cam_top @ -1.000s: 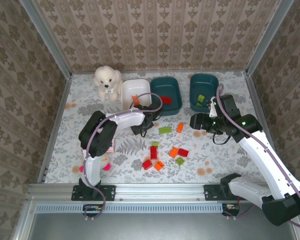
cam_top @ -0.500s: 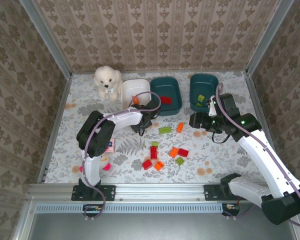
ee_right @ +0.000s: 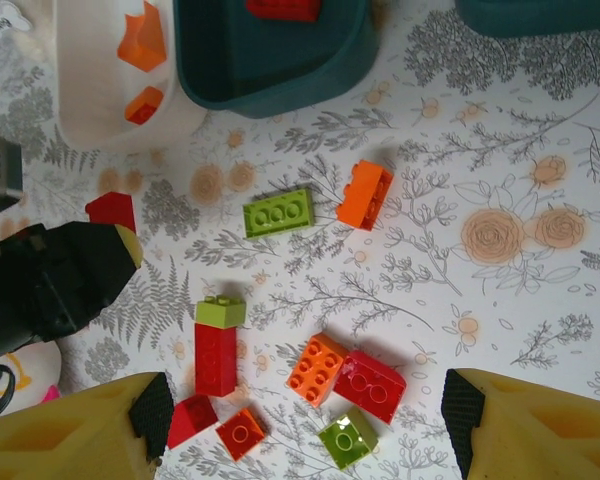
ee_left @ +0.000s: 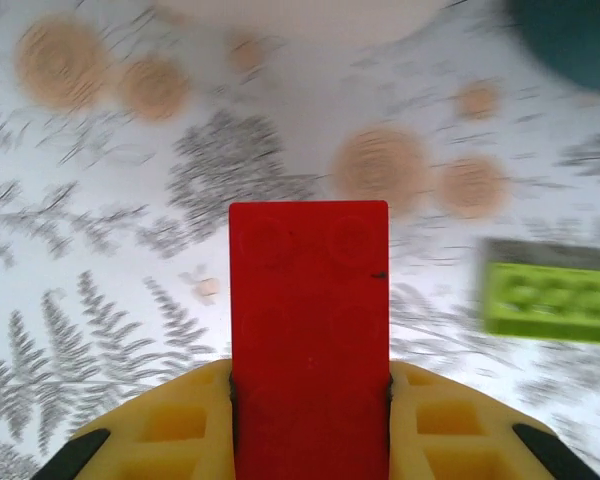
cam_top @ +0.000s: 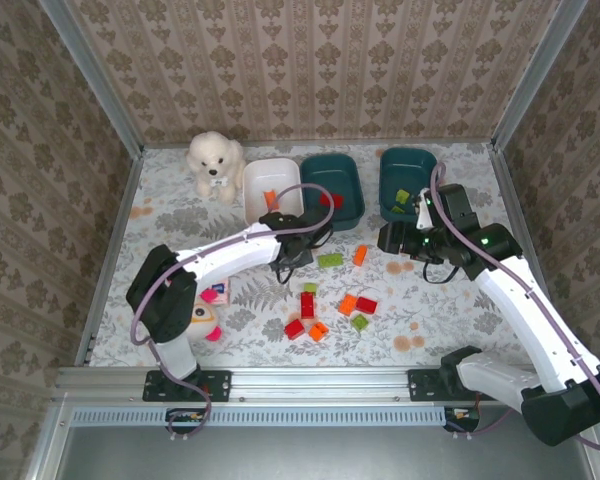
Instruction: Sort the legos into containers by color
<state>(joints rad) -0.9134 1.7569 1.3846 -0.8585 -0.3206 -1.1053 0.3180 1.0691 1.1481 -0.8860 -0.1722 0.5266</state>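
The red lego (ee_left: 309, 330) needs to go into the middle teal container (ee_left: 580, 35). My left gripper should lift it away from my base first, then lower it inside and let go.
My left gripper (ee_left: 310, 410) is shut on a red lego (ee_left: 309, 330), its yellow fingers (ee_left: 160, 425) pressed against both long sides, well above the table in front of the white container (cam_top: 272, 185). A lime lego (ee_left: 552, 300) lies to its right. In the right wrist view that held red lego (ee_right: 112, 211) pokes out of the left gripper. My right gripper (ee_right: 305, 435) hangs open above a loose cluster of red, orange and lime legos (ee_right: 318, 368). Orange legos (ee_right: 143, 40) lie in the white container, a red one (ee_right: 280, 8) in the middle teal container (cam_top: 332, 190), and lime ones in the right teal container (cam_top: 408, 182).
A white plush dog (cam_top: 215, 165) sits at the back left beside the white container. A pink card (cam_top: 215, 293) and a plush doll (cam_top: 205, 325) lie near the left arm's base. Metal rails border the table on both sides.
The left gripper has shut on the red lego. The left arm's elbow has swung out to the left and lower. The right arm has not moved.
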